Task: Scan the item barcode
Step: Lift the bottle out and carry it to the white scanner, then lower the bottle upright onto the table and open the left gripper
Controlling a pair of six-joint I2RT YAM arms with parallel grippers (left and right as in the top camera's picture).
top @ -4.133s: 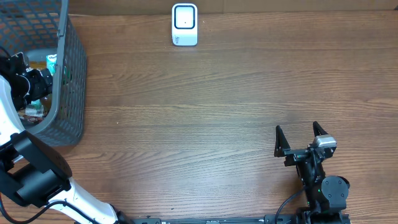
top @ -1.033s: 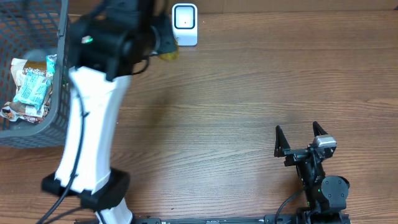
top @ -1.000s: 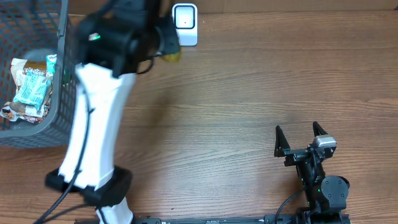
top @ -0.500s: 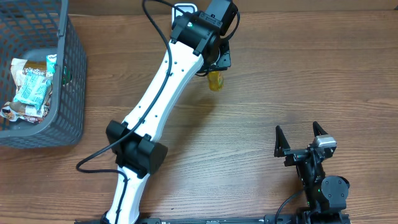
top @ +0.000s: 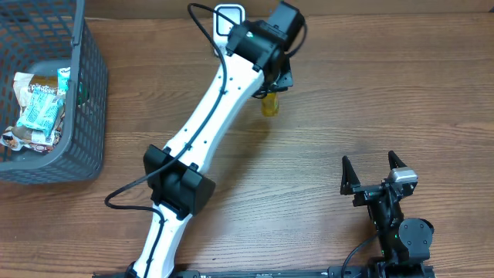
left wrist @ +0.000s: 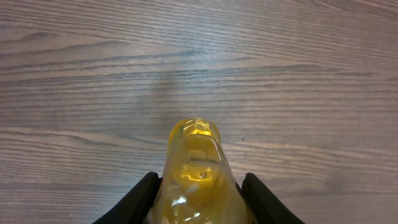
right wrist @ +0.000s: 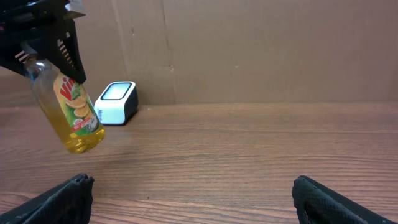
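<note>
The bottle is hanging from my left gripper. My left gripper will next carry it across, lower it and let it go on clear tabletop, below the gripper and to its right in the overhead view.
The item is a clear bottle of yellow liquid with a green and yellow label. My left gripper is shut on it, a black finger pressing each side of the bottle. It hangs tilted above the table, base down, just right of and in front of the white scanner. The right wrist view shows the scanner behind the bottle. No barcode shows in any view. My right gripper rests open near the front right, with nothing between its fingers.
A grey mesh basket at the far left holds several packaged goods. The left arm's white links stretch diagonally across the table's middle. A cardboard wall backs the table.
The left arm has swung right with the bottle, from the scanner's left front to its right front, settling slightly further right in the last half second. The right arm has not moved.
</note>
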